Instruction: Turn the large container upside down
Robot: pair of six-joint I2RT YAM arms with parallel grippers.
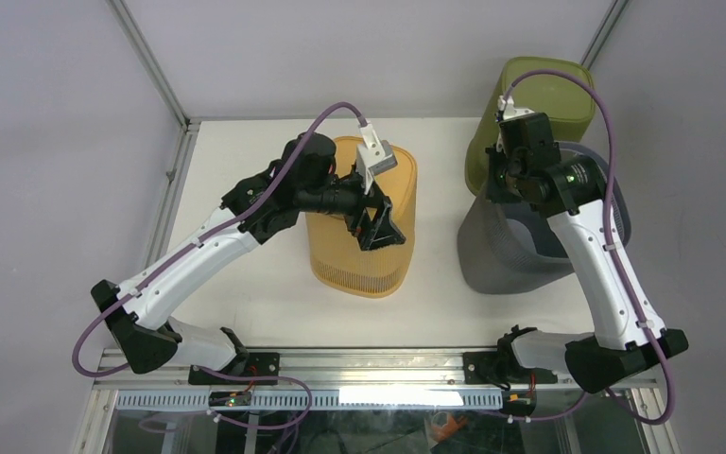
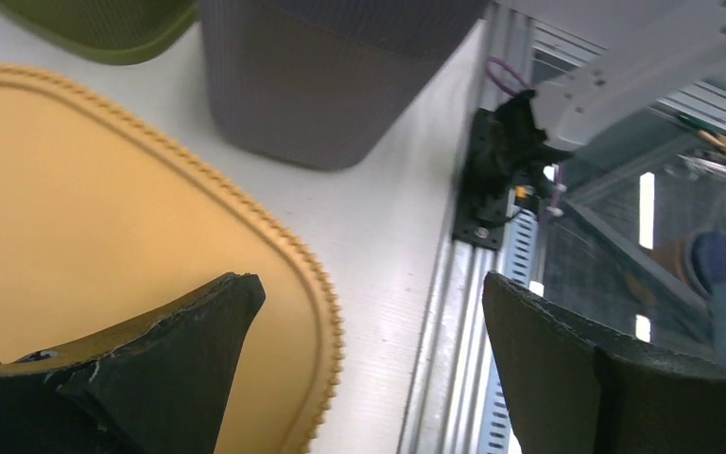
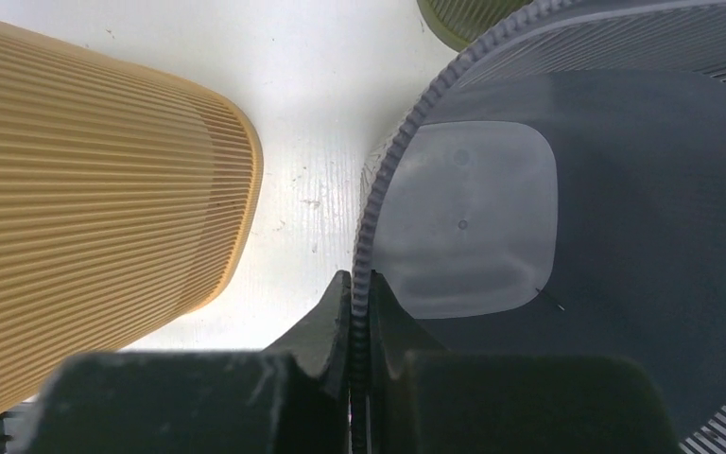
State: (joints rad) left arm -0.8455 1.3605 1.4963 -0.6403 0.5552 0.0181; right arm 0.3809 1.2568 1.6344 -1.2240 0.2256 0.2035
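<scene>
My right gripper swings down toward the mid-table tabletop, to its left in the top view, next. This tips the upright grey container over, then the gripper releases.
A grey ribbed container [image 1: 510,255] stands upright and open at the right; its pale floor shows inside in the right wrist view [image 3: 463,218]. My right gripper [image 1: 505,187] [image 3: 360,276] is shut on its toothed rim, one finger inside and one outside. An orange ribbed container [image 1: 364,255] stands mid-table with a flat closed face up [image 2: 85,208]. My left gripper [image 1: 376,222] [image 2: 373,279] is open above it, one finger [image 2: 180,350] over the flat face and the other past its edge.
An olive green container [image 1: 548,95] stands behind the grey one at the back right corner. The grey container also shows in the left wrist view [image 2: 321,85]. The orange container's side [image 3: 85,189] lies a short gap left of the grey rim. The metal rail [image 1: 378,359] runs along the near edge.
</scene>
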